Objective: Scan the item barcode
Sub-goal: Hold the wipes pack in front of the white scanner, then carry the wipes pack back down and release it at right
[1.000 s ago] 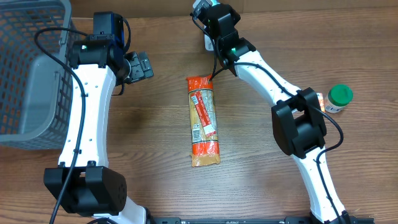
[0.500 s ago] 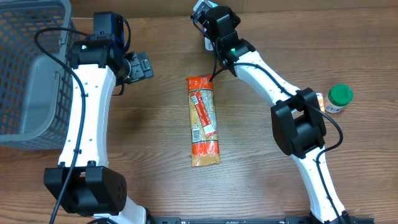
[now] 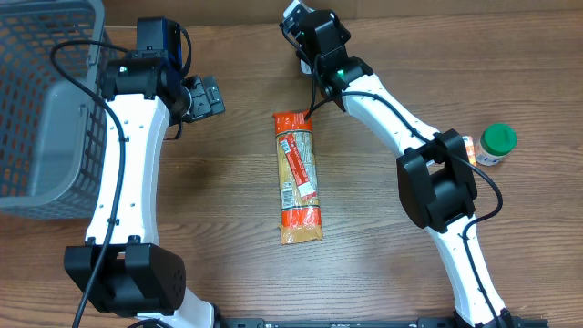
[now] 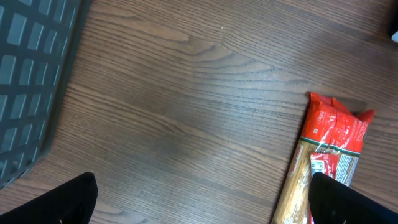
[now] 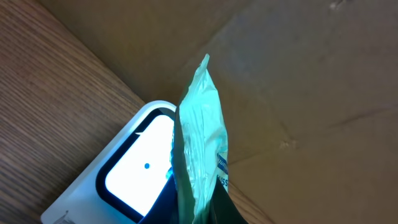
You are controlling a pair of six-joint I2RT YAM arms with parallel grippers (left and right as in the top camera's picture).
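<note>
My right gripper is about to move back from the scanner toward the bottle, and down onto empty wood (image 3: 376, 162) between the spaghetti packet and the green-capped bottle.
My right gripper (image 5: 208, 214) is shut on the bottom of a pale green plastic packet (image 5: 199, 137), holding it upright and edge-on. The packet stands right beside the glowing window of a white scanner (image 5: 127, 171). No barcode shows on the packet. From overhead, the right gripper (image 3: 308, 27) is at the table's back edge, over the scanner (image 3: 305, 62). My left gripper (image 3: 206, 95) is open with nothing between its fingers, hovering over bare wood left of centre. Its dark fingertips (image 4: 68, 202) show at the bottom corners of the left wrist view.
A long red and orange spaghetti packet (image 3: 298, 178) lies mid-table, also seen at the right of the left wrist view (image 4: 323, 155). A grey mesh basket (image 3: 46, 100) fills the left side. A green-capped bottle (image 3: 496, 144) stands far right. A cardboard wall (image 5: 298, 74) rises behind the scanner.
My right gripper has edged slightly down with the packet, staying by the scanner. The left arm has not moved.
</note>
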